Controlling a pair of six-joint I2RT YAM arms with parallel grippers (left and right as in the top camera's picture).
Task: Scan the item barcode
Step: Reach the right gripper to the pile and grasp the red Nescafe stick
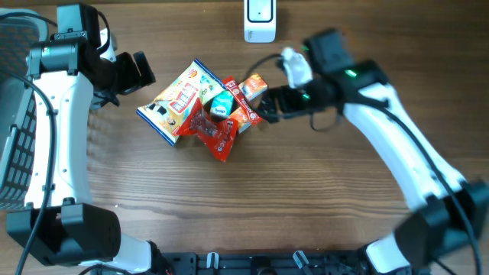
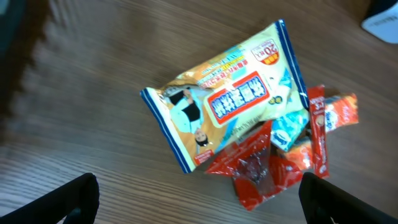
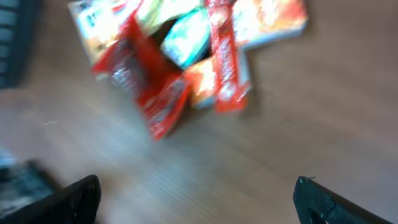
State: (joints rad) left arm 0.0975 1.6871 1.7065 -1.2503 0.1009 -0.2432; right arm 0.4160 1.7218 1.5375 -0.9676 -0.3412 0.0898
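Note:
My right gripper goes left in the overhead view and down onto the thin red packet next, since that packet lies on top across the orange packets.
A pile of snack packets lies mid-table. A large yellow packet with a blue edge [image 1: 174, 101] [image 2: 230, 102] is on its left. A red packet [image 1: 216, 131] [image 2: 255, 168] [image 3: 146, 81] is at the front. A small teal packet [image 1: 218, 103] [image 3: 186, 37] and an orange packet [image 1: 254, 86] [image 3: 270, 18] lie to the right. My left gripper [image 1: 141, 70] [image 2: 199, 205] hovers open just left of the pile and holds nothing. On the pile's right edge, by the orange packet, my right gripper [image 1: 263, 107] [image 3: 199, 202] is open and empty; its wrist view is blurred. No barcode is visible.
A white scanner-like device [image 1: 260, 19] stands at the table's far edge, above the pile. A dark mesh basket [image 1: 15, 114] sits at the left edge behind the left arm. Bare wooden tabletop [image 1: 306, 198] stretches in front of the pile.

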